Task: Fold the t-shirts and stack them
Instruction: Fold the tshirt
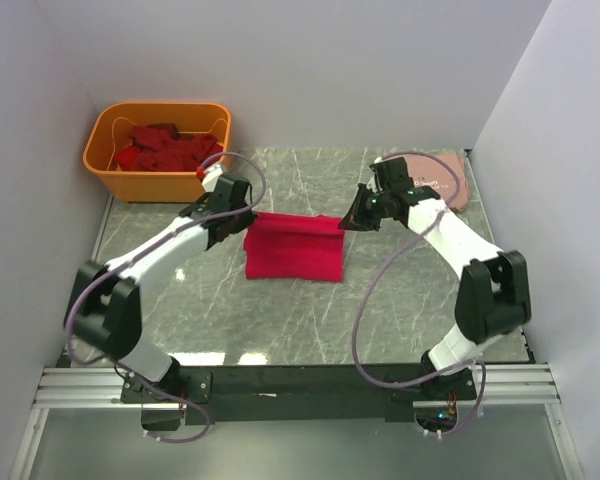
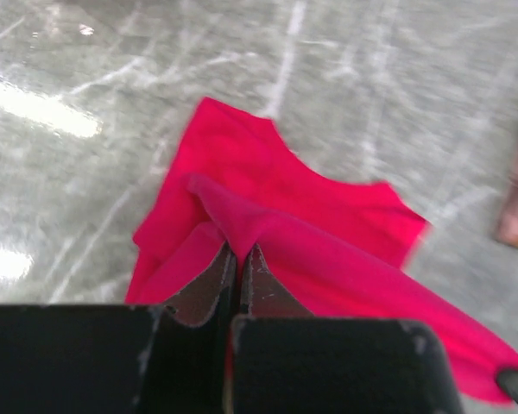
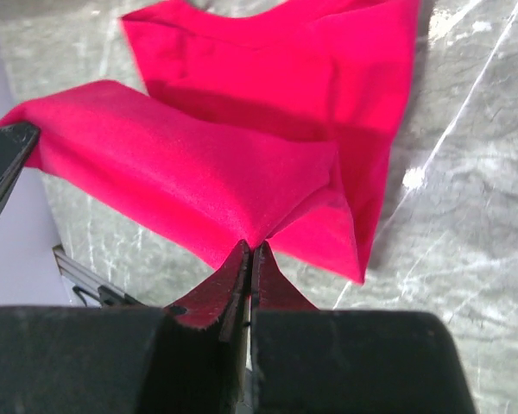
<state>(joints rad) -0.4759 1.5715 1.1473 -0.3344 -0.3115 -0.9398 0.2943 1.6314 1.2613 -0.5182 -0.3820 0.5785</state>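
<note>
My left gripper's end of the shirt's lifted edge goes outward and down over the neckline (image 2: 272,141) next, since the neckline still lies uncovered beyond that edge.
A bright crimson-pink t-shirt (image 1: 294,250) lies partly folded in the middle of the marble table (image 1: 310,320). Its far edge is lifted and stretched between both grippers. My left gripper (image 1: 236,218) is shut on the left end of that edge, pinching cloth (image 2: 242,226) at its tips (image 2: 240,250). At the right end, my right gripper (image 1: 352,220) is shut on the shirt (image 3: 198,172), with the fabric caught between its tips (image 3: 251,247). Dark red t-shirts (image 1: 165,150) fill the orange tub. A salmon-pink t-shirt (image 1: 442,178) lies at the far right.
The orange plastic tub (image 1: 105,150) stands at the far left corner, just behind the left arm. White walls close in the back and both sides. Metal rails (image 1: 300,385) run along the near edge under the arm bases.
</note>
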